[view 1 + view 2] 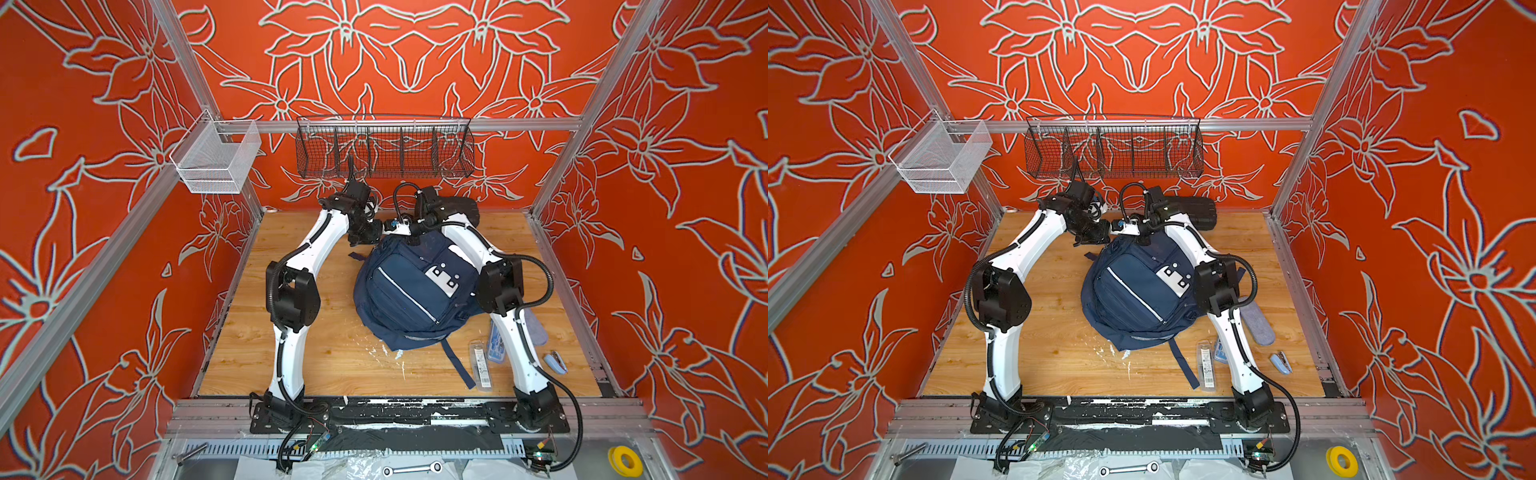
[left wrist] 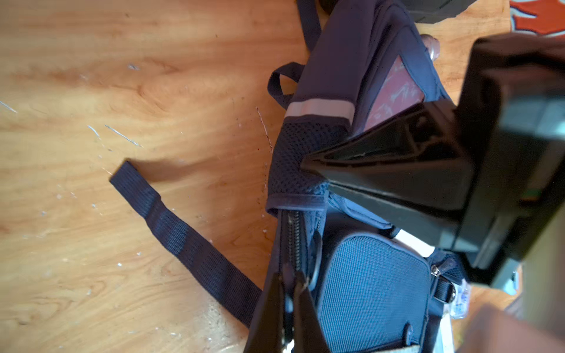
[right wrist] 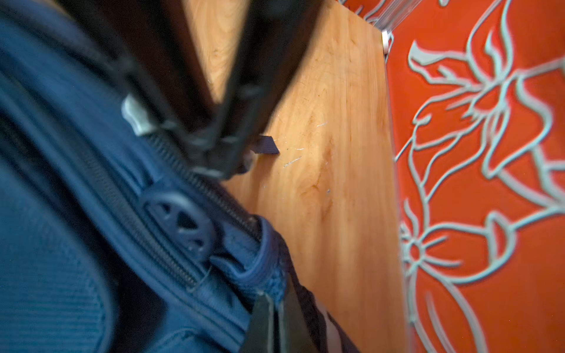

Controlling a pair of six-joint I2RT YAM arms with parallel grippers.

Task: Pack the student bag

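The blue fabric goes with my right gripper toward the black hard case [image 1: 465, 208] for release next, since both grippers crowd together at the bag's far end.
The student bag [image 1: 415, 291] [image 1: 1138, 291], a navy backpack with a white patch, lies in the middle of the wooden table. Both grippers meet at its far end. My left gripper [image 2: 289, 275] [image 1: 368, 237] is shut on the bag's zipper edge [image 2: 293, 235]. My right gripper [image 3: 275, 298] [image 1: 414, 240] is shut on the bound fabric edge [image 3: 260, 269] close beside it. In the left wrist view the right gripper's fingers [image 2: 360, 156] press into the dark mesh. A round zipper pull [image 3: 180, 223] lies just short of the right jaws.
A black hard case [image 1: 459, 208] lies at the back, behind the right wrist. Right of the bag lie a clear box [image 1: 482, 368], a blue set [image 1: 496, 345], a grey pouch [image 1: 536, 328] and a stapler [image 1: 557, 362]. Wire baskets [image 1: 384, 147] [image 1: 216, 158] hang on the frame. A loose strap [image 2: 183, 232] trails on the table.
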